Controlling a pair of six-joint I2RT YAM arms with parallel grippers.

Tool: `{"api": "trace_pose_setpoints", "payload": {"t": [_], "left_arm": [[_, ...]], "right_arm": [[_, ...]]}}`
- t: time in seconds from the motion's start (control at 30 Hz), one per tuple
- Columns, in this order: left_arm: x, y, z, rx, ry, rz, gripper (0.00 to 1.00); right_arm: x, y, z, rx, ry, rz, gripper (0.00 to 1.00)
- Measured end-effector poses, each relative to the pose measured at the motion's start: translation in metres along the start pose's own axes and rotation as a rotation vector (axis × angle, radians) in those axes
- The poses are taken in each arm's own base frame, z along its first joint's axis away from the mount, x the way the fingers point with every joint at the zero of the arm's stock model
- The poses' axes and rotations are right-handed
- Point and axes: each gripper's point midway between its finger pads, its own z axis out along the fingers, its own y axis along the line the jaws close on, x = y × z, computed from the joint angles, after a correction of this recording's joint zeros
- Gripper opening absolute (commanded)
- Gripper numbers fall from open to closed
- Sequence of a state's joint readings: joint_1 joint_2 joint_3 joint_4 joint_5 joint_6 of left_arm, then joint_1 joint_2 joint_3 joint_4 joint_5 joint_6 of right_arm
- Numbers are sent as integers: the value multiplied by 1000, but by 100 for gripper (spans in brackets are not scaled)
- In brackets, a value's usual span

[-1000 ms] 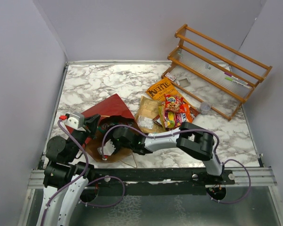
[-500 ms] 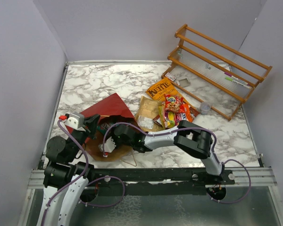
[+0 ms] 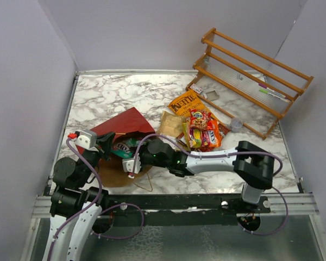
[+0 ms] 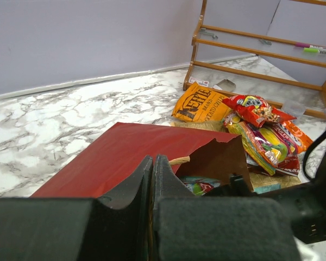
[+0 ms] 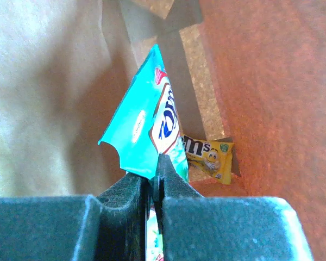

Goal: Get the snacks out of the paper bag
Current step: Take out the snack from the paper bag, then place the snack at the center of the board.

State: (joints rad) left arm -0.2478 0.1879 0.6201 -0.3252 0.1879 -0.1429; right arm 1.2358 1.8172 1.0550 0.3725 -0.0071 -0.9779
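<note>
The red pack on the snack heap is to my right gripper's right in the top view, so I will next carry the teal pack (image 5: 144, 128) out over it and let go.
The dark red paper bag (image 3: 127, 123) lies on its side with its mouth facing the arms. My left gripper (image 3: 111, 143) is shut on the bag's upper edge (image 4: 125, 155), and a sliver of brown paper shows between the jaws. My right gripper (image 3: 130, 161) sits at the bag's mouth, shut on a teal candy pack (image 5: 144, 128). A yellow candy pack (image 5: 209, 157) lies deeper in, on the brown inside (image 5: 54, 81). Out on the table lie the orange Kettle bag (image 3: 186, 102), a tan chip bag (image 3: 171, 126) and red and yellow packs (image 3: 201, 128).
A wooden slatted rack (image 3: 250, 65) stands at the back right with a small grey cup (image 3: 236, 124) before it. Purple walls close in the marble table (image 3: 108, 95) on three sides. The bag's string handle (image 3: 146, 185) trails near the front edge.
My right gripper has shut on the teal pack and drawn back toward the bag's mouth, its elbow swinging right. The left gripper has kept hold of the bag.
</note>
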Motion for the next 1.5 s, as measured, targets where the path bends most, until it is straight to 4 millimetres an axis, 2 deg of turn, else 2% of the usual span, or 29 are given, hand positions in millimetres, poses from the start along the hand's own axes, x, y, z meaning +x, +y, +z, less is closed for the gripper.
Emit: {"api": "trace_pose_setpoints", "payload": {"t": [0.13, 0.33, 0.47, 0.6, 0.7, 0.8, 0.9, 0.97, 1.1, 1.17, 1.3, 1.4, 1.5], "left_arm": [[0, 0, 0, 0, 1, 0, 0], [3, 1, 1, -2, 5, -1, 0], [3, 1, 1, -3, 5, -1, 0], [3, 1, 1, -4, 5, -1, 1], [3, 1, 1, -4, 6, -1, 1], [3, 1, 1, -4, 6, -1, 1], [3, 1, 1, -4, 6, -2, 1], [3, 1, 1, -4, 6, -2, 1], [3, 1, 1, -4, 6, -2, 1], [3, 1, 1, -4, 6, -2, 1], [3, 1, 1, -4, 7, -2, 1], [4, 1, 1, -4, 9, -2, 1], [4, 1, 1, -4, 9, -2, 1]], "right_arm": [[-21, -6, -23, 12, -94, 73, 2], [-56, 2, -69, -8, -302, 166, 2], [-74, -1, -100, 5, -403, 197, 2], [-93, -29, -141, 95, -499, 197, 2], [-106, -64, -185, 231, -587, 174, 2], [-106, -90, -216, 353, -617, 158, 2], [-88, -110, -239, 506, -574, 176, 2], [-70, -114, -248, 593, -527, 201, 2], [-19, -120, -265, 775, -364, 274, 2], [2, -126, -272, 848, -283, 306, 2], [58, -141, -296, 1013, -96, 405, 2], [99, -141, -311, 1103, 11, 499, 2], [130, -130, -320, 1149, 84, 578, 2]]}}
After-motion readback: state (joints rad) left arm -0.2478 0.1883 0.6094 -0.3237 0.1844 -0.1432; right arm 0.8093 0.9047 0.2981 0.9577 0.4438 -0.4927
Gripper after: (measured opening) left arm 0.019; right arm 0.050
